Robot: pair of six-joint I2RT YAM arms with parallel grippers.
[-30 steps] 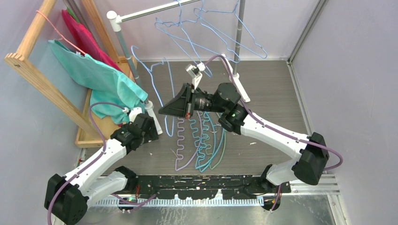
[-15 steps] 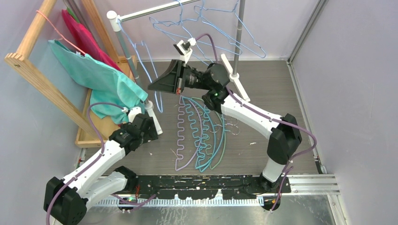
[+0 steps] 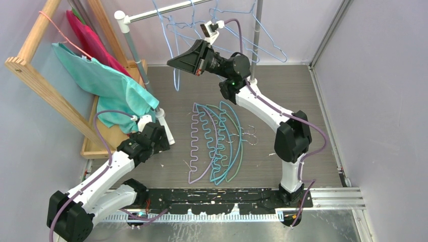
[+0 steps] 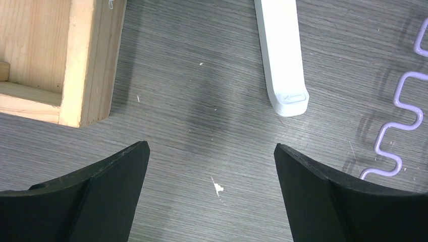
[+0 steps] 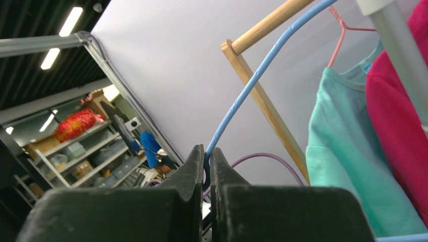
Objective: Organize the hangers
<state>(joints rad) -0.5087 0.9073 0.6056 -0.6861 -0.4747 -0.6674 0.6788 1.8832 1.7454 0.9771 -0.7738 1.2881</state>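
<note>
I need to slide my right gripper to the right in the top view next, toward the rack's back upright, and let go, because light blue hangers hang spread along the bar (image 3: 166,10).
My right gripper (image 3: 170,61) is raised high at the back, just under the grey rail (image 3: 166,10). It is shut on a light blue hanger (image 3: 175,75) that hangs below and rises toward the rail. In the right wrist view the jaws (image 5: 207,156) pinch the blue wire (image 5: 252,80). More light blue hangers (image 3: 247,38) hang on the rail. Lavender (image 3: 194,141), teal (image 3: 218,146) and green (image 3: 236,151) hangers lie together on the floor. My left gripper (image 3: 151,138) is open and empty, low over the floor (image 4: 212,151); the lavender hanger's zigzag (image 4: 398,126) is to its right.
The rack's white foot (image 4: 282,55) lies just ahead of the left gripper, its other foot (image 3: 257,93) at the back right. A wooden stand (image 3: 45,85) at left carries a teal shirt (image 3: 108,83), a pink garment (image 3: 88,38) and a pink wire hanger (image 5: 343,30). Walls enclose both sides.
My right arm has lifted the light blue hanger further up and back to the rail. The left arm has not moved.
</note>
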